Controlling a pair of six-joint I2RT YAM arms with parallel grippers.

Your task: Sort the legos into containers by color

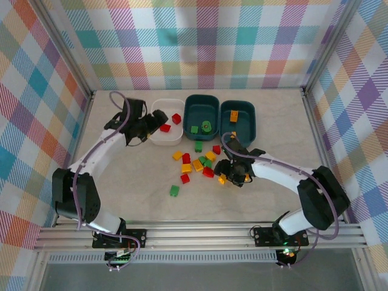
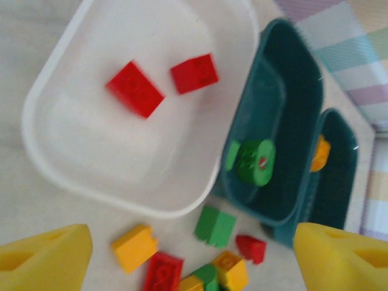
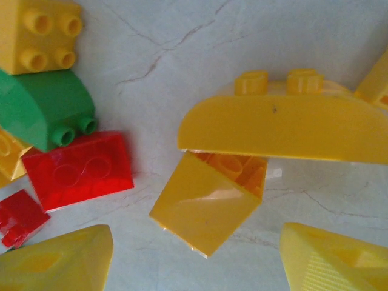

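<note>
I need to lower the open fingers of my right gripper around the sides of the leaning yellow brick (image 1: 222, 179) (image 3: 209, 203) below it next and close them, because the brick's near corner points between them.
My left gripper (image 1: 155, 122) hangs open over the left side of the white tub (image 1: 159, 139), nothing between its fingers (image 2: 45, 257). Two red legos (image 2: 134, 88) (image 2: 194, 73) lie in that tub. The middle teal tub (image 1: 201, 100) holds green pieces (image 2: 254, 160). The right teal tub (image 1: 247, 130) holds a yellow piece (image 2: 320, 153). My right gripper (image 3: 197, 267) stands open low over the table, straddling the near end of a yellow brick (image 3: 206, 206) lying on its side. That brick leans against a long yellow arch piece (image 3: 285, 127).
Loose red, green and yellow bricks are scattered in front of the tubs (image 1: 197, 165), with one green brick (image 1: 174, 191) apart toward the near edge. Beside my right gripper lie a flat red brick (image 3: 79, 170), a green one (image 3: 45, 109) and a yellow one (image 3: 39, 33).
</note>
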